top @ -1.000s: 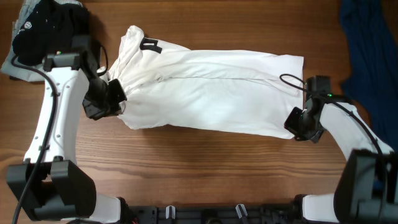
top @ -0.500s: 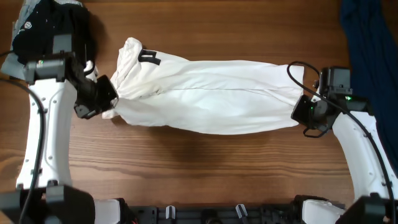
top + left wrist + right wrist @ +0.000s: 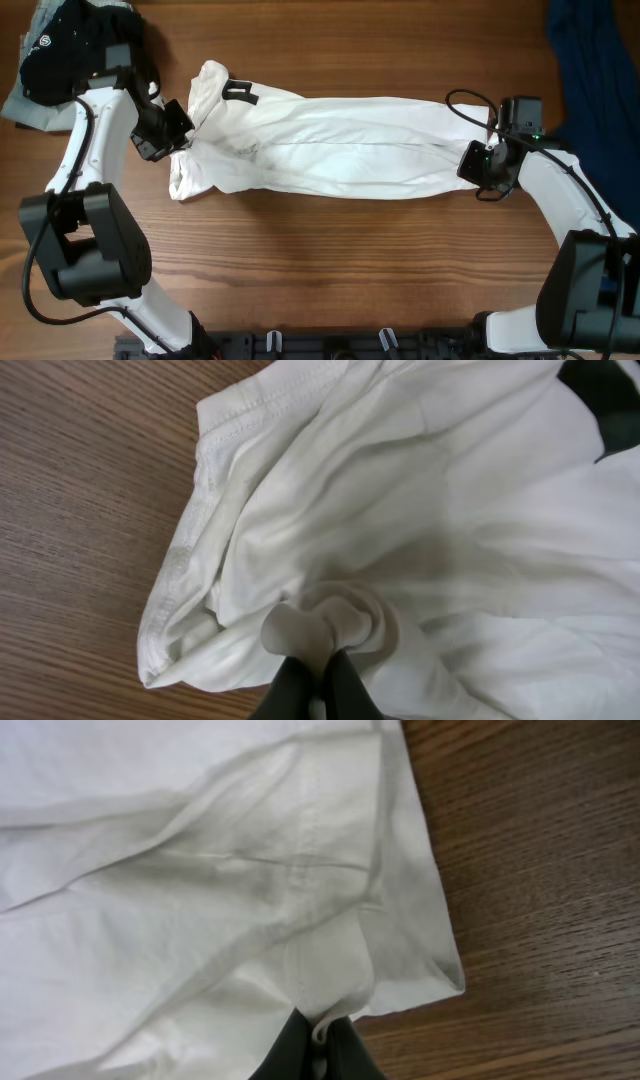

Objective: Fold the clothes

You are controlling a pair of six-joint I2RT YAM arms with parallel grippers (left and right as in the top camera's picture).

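The shirt's near edge still sags toward the front. My left gripper will next carry the bunched fold outward, toward the shirt end (image 3: 197, 109) (image 3: 307, 452) beside the black lettering, and open.
The white T-shirt (image 3: 330, 150) lies stretched in a long band across the table, with a bit of black lettering (image 3: 238, 92) showing near its left end. My left gripper (image 3: 172, 138) is shut on a bunched fold at the shirt's left end, seen pinched in the left wrist view (image 3: 322, 660). My right gripper (image 3: 478, 172) is shut on the shirt's right edge near a hemmed corner, seen in the right wrist view (image 3: 322, 1028). The shirt (image 3: 200, 870) sags between the two grips onto the wood.
A black and pale grey garment pile (image 3: 70, 50) lies at the back left corner, close behind my left arm. A dark blue garment (image 3: 595, 70) lies at the back right. Bare wooden table (image 3: 330, 270) runs along the front.
Both grippers have moved away from me with the shirt and pulled it narrower and flatter. The left end has dropped lower onto the table.
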